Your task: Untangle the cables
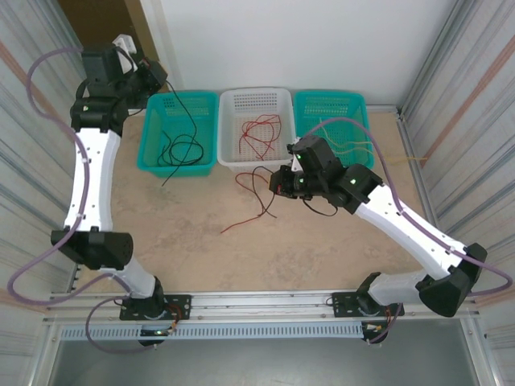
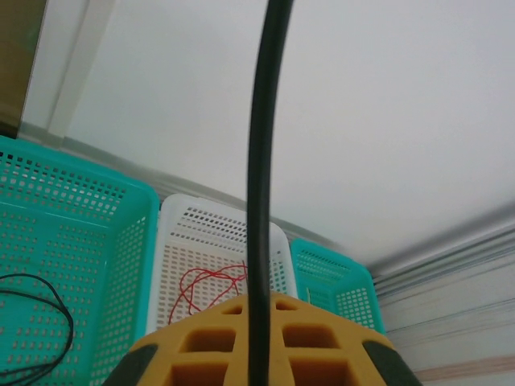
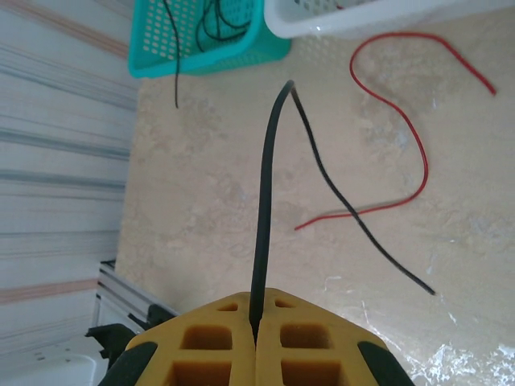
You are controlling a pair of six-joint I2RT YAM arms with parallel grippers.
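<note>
My left gripper lifts up and outward above the far corner [image 1: 154, 97] next, then releases the black cable, since its tail overhangs the teal basket's near rim.
My left gripper [image 1: 151, 78] is raised above the back left corner, shut on a black cable [image 2: 261, 161] that hangs across and out past the front rim of the left teal basket [image 1: 153, 137], where more black cable [image 1: 183, 149] lies coiled. My right gripper [image 1: 282, 182] hangs over the table in front of the white basket [image 1: 256, 161], shut on another black cable [image 3: 269, 185], which bends back down to the tabletop. A red cable [image 1: 245, 215] lies loose on the table beside it. Red cables [image 1: 259, 131] rest in the white basket, and pale yellow ones [image 1: 348, 146] in the right teal basket [image 1: 306, 133].
The three baskets stand in a row along the back wall. Corrugated metal walls close in both sides. A metal rail [image 1: 257, 305] with the arm bases runs along the near edge. The beige tabletop [image 1: 201, 249] stretches between the baskets and the rail.
</note>
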